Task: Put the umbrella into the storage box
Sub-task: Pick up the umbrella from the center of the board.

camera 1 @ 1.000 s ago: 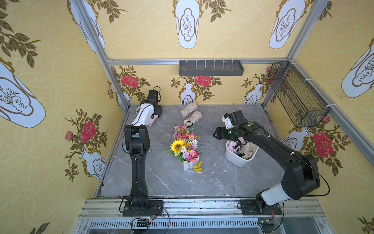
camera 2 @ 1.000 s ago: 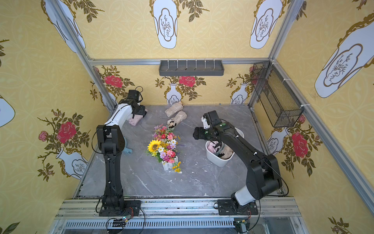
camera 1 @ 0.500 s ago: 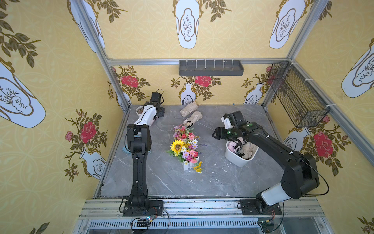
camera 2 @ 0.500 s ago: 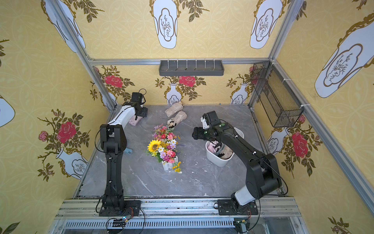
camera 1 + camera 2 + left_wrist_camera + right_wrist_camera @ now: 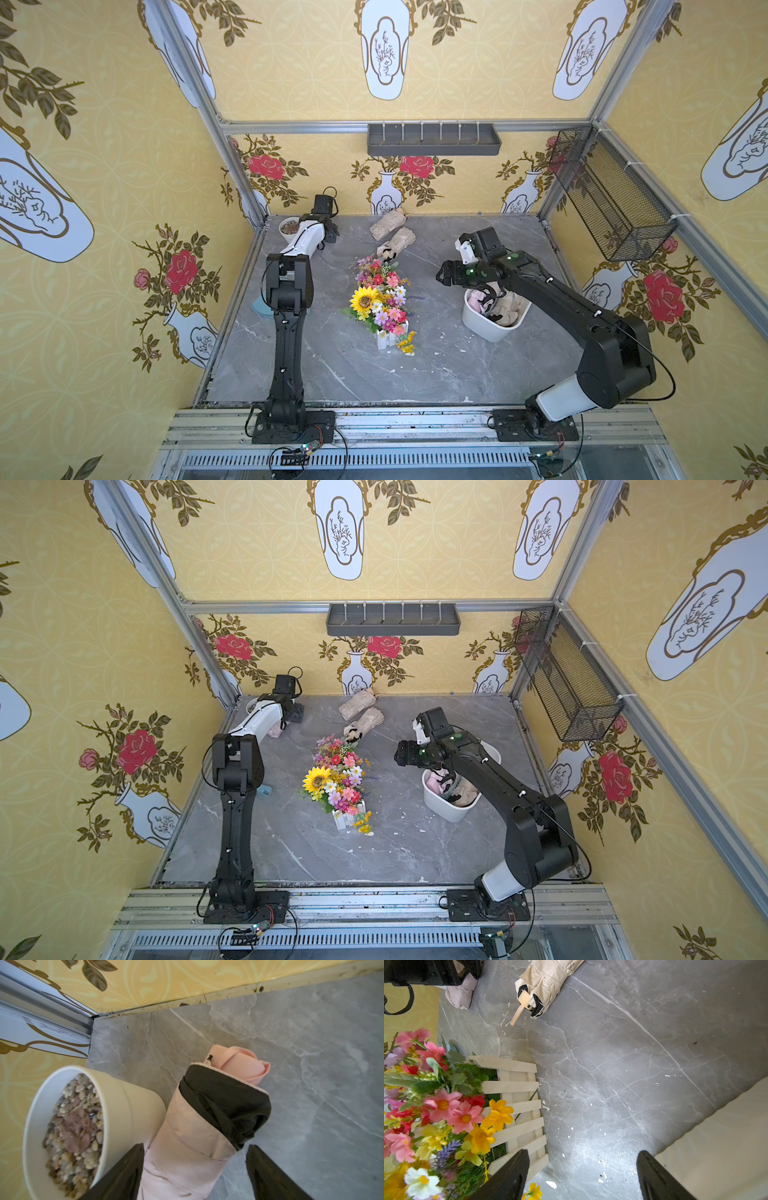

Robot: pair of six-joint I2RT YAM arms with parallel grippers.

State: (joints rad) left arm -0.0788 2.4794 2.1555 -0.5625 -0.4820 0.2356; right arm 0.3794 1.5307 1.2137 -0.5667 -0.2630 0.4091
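Observation:
I should lower my left gripper a little next and close its fingers on the pink fabric (image 5: 187, 1164) beside the umbrella's dark fold, because that part of the fabric is below, between the fingers.
A pink folded umbrella (image 5: 187, 1142) lies on the grey table in the back left corner, against a small round white pot (image 5: 128, 1101). My left gripper (image 5: 195, 1147) is open and straddles it: one finger touches the fabric, the other stands apart from it. In a top view the umbrella's end (image 5: 276, 730) pokes out from under the left arm. The white storage box (image 5: 482, 322) stands at the right with folded umbrellas inside. My right gripper (image 5: 444, 274) hovers open and empty just left of the box, and the box wall (image 5: 716, 1136) edges the right wrist view.
Two beige folded umbrellas (image 5: 388, 224) (image 5: 397, 243) lie at the back middle. A white picket box of artificial flowers (image 5: 380, 299) fills the table's centre. A black wire basket (image 5: 611, 199) hangs on the right wall and a grey shelf (image 5: 432, 139) on the back wall.
The left arm's forearm has shifted, uncovering the pot in the corner, and its jaws have widened a little around the pink umbrella. The right arm has hardly moved.

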